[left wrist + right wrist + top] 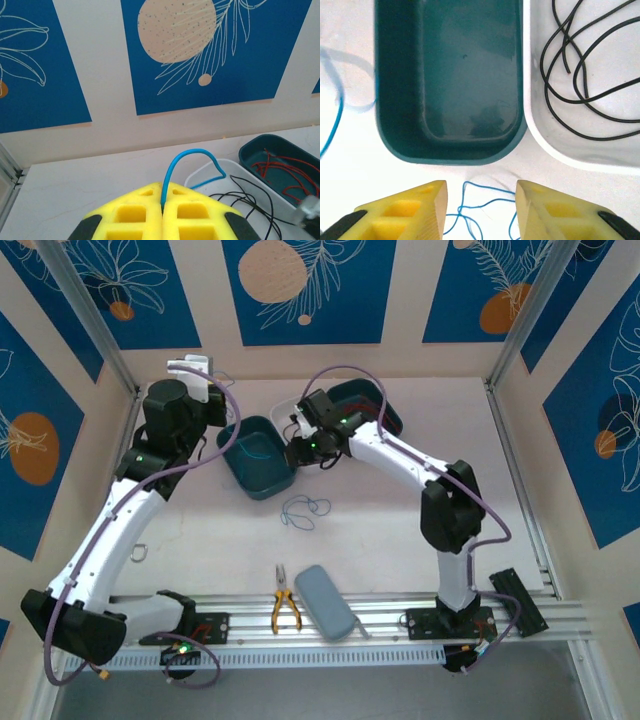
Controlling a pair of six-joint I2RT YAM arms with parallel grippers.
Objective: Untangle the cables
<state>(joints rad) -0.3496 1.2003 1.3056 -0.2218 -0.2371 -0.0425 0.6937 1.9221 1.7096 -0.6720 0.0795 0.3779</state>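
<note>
My left gripper is to move down and across over the nearer teal bin (259, 462) to release the blue cable, as that bin lies below, toward the white tray.
My left gripper (163, 187) is shut on a blue cable (186, 159) that arches up out of its yellow fingertips and runs toward a white tray (210, 172). In the top view the left gripper (195, 368) is raised at the back left. My right gripper (481, 192) stands open, with nothing between its fingers. A thin blue cable (485, 205) lies looped on the table below its gap. In the top view this loose blue cable (303, 510) lies in front of a teal bin (262, 485), with the right gripper (297, 452) at the bin's right edge.
The white tray (560, 152) holds black cables (585, 75). A second teal bin (250, 150) holds red cables (280, 170). The nearer teal bin (450, 150) looks bare inside. Yellow-handled pliers (284, 610) and a grey case (325, 602) lie at the near edge.
</note>
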